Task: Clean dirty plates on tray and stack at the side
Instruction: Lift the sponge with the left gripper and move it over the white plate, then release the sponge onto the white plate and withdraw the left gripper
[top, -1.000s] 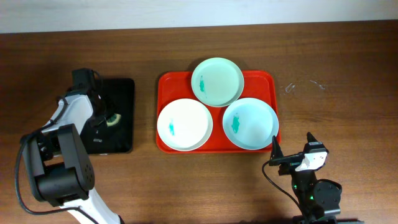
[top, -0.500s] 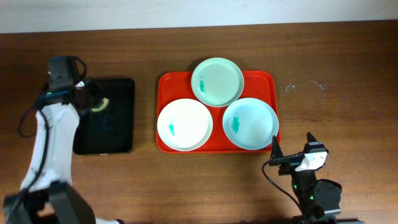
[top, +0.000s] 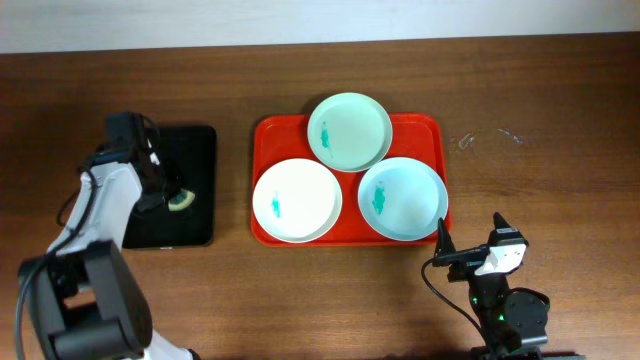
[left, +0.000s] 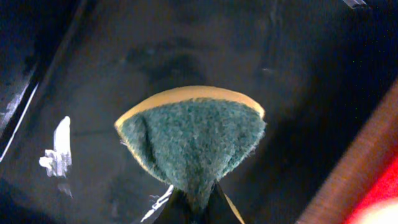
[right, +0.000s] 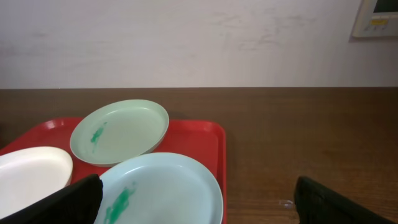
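Note:
My left gripper has the smeared white plate (top: 298, 201) to its right in the overhead view, so it needs to swing across, lower the sponge onto the middle of the plate and let go of it.
The red tray (top: 425, 128) holds three plates with teal smears: a mint one (top: 349, 131) at the back, a white one (top: 297, 200) front left, a pale blue one (top: 402, 198) front right. My left gripper (top: 178, 198) is shut on a green and yellow sponge (left: 193, 137) over the black tray (top: 190, 150). My right gripper (top: 470, 250) is open and empty, near the front table edge, just right of the blue plate (right: 161, 190). The mint plate (right: 121, 130) and the white plate (right: 28, 174) also show in the right wrist view.
The black tray lies left of the red tray on the brown wooden table. A small clear scrap (top: 467, 141) lies on the table right of the red tray. A white wall runs along the back.
My left arm rose a little and shifted slightly over the black tray, carrying the sponge. The right arm and plates have not moved.

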